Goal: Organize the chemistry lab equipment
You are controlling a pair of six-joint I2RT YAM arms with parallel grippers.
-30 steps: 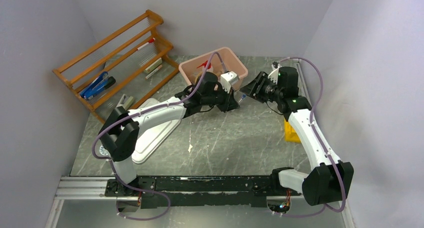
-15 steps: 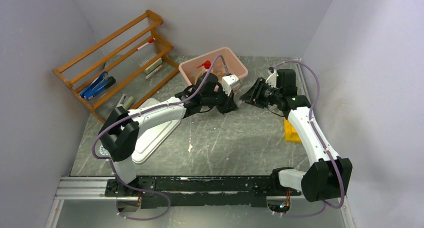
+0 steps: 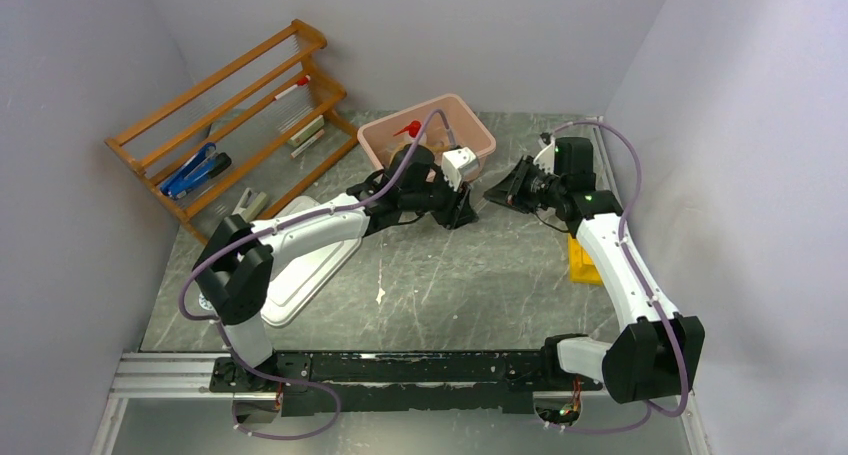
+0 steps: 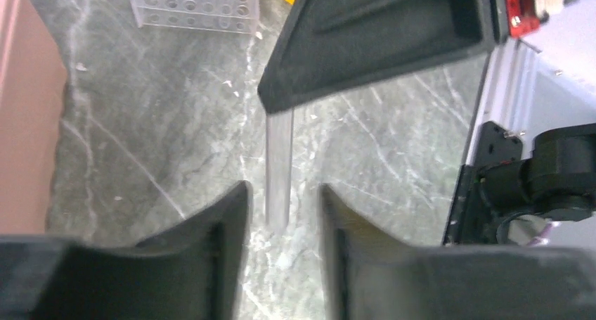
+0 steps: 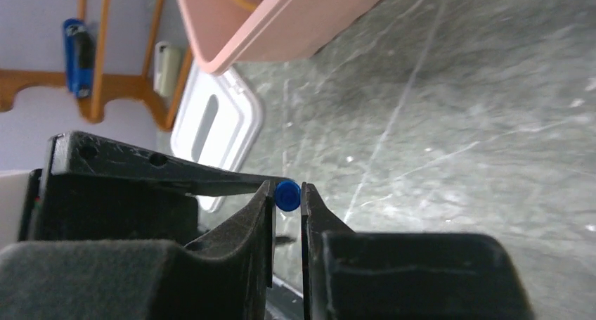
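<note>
The robot's right gripper will next swing to the right in the top view and lower the tube into the clear rack, which stands below on that side and holds matching blue caps.
My right gripper (image 5: 287, 195) is shut on the blue cap (image 5: 287, 194) of a clear tube (image 4: 279, 162). In the left wrist view the tube hangs from the right gripper's black finger (image 4: 379, 39) over the table. Its lower end sits between my left fingertips without touching them. My left gripper (image 4: 283, 197) is open around it. In the top view both grippers meet just in front of the pink tub, the left (image 3: 466, 213) and the right (image 3: 492, 197). A yellow tube rack (image 3: 582, 260) lies by the right arm. A red-capped squeeze bottle (image 3: 407, 130) lies in the tub.
The pink tub (image 3: 468, 113) stands at the back centre, and its white lid (image 3: 300, 275) lies on the table to the left. The orange wooden shelf rack (image 3: 230, 115) stands at the back left with a blue tool (image 3: 190, 170) on it. A clear rack (image 4: 197, 3) with blue-capped tubes stands beyond the grippers.
The left gripper has stayed nearly still and opened to let go of the tube. The right gripper has tilted a little and has just closed on the tube.
</note>
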